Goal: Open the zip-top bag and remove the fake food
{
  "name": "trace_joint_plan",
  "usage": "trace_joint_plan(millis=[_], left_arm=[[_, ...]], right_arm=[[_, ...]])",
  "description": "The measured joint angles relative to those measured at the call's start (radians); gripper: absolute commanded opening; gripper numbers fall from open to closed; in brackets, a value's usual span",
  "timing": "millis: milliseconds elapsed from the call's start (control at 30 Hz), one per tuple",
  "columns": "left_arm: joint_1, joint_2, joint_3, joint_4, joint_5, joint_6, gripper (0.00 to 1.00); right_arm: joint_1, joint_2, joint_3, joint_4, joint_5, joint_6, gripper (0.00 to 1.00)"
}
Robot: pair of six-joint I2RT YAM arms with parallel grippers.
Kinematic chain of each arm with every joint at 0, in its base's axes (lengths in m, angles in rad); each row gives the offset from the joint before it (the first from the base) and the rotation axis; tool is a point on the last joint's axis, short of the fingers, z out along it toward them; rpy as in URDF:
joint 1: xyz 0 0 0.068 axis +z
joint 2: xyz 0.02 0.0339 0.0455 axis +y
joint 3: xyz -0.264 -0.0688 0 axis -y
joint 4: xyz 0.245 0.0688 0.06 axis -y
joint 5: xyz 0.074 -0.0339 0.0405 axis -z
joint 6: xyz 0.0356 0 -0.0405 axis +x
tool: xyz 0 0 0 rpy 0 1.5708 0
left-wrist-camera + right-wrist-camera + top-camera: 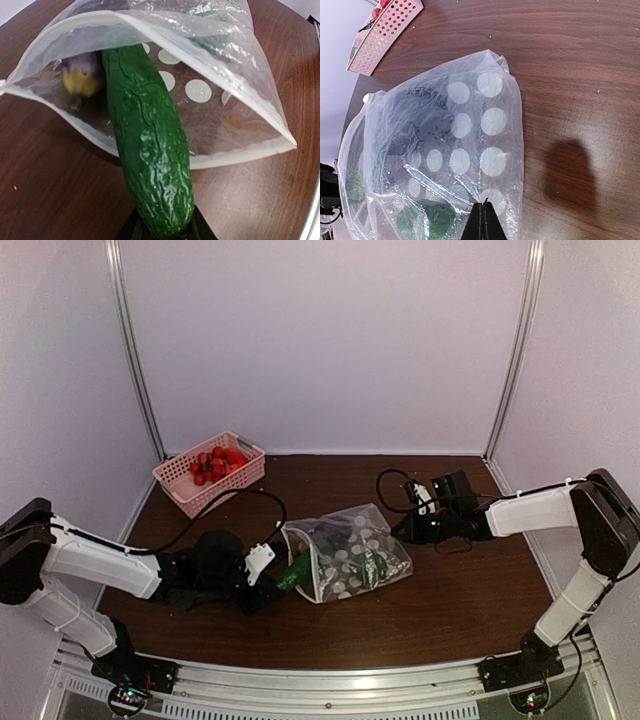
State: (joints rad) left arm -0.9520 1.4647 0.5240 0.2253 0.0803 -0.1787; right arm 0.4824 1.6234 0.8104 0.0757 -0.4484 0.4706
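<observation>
My left gripper should leave the bag (350, 552), rise outward and release the cucumber over the basket's bare bottom.
The zip-top bag (350, 552) lies at mid-table, clear with white dots, its mouth (150, 20) gaping toward my left arm. My left gripper (166, 231) is shut on the near end of a green cucumber-like fake food (150, 150), whose far end reaches into the bag's mouth; from above this gripper (272, 578) sits just left of the bag. A purple-and-yellow piece (82, 75) lies inside. My right gripper (484, 206) is shut, pinching a fold of the bag (470, 130) at its closed end. Dark purple (420, 125) and green (432, 220) pieces show through the plastic.
A pink lattice basket (180, 480) holding red toy pieces (215, 462) stands at the back left. A black cable (392, 480) loops in the air above my right gripper. White walls close in the back and sides.
</observation>
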Motion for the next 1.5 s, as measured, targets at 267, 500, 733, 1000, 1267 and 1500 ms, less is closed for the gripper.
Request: trace_joint_plan(millis=[267, 500, 733, 1000, 1267, 1500], left_arm=[[0.0, -0.322, -0.14, -0.131, -0.021, -0.121, 0.08], [0.002, -0.654, -0.199, -0.279, -0.09, -0.265, 0.08], [0.174, -0.686, -0.106, -0.38, -0.113, -0.328, 0.08], [0.407, -0.437, 0.128, -0.413, -0.026, -0.306, 0.08], [0.711, -0.191, 0.376, -0.425, 0.107, -0.295, 0.09], [0.862, 0.006, 0.524, -0.429, 0.218, -0.297, 0.1]], right_arm=[[-0.011, 0.0, -0.005, 0.013, -0.002, 0.002, 0.0], [-0.015, 0.0, -0.006, 0.024, -0.008, 0.004, 0.0], [-0.019, 0.0, -0.006, 0.027, -0.014, 0.004, 0.0], [-0.02, 0.0, -0.006, 0.042, -0.024, 0.007, 0.0], [-0.02, 0.0, -0.006, 0.05, -0.027, 0.008, 0.0], [-0.02, 0.0, -0.006, 0.057, -0.031, 0.013, 0.0]])
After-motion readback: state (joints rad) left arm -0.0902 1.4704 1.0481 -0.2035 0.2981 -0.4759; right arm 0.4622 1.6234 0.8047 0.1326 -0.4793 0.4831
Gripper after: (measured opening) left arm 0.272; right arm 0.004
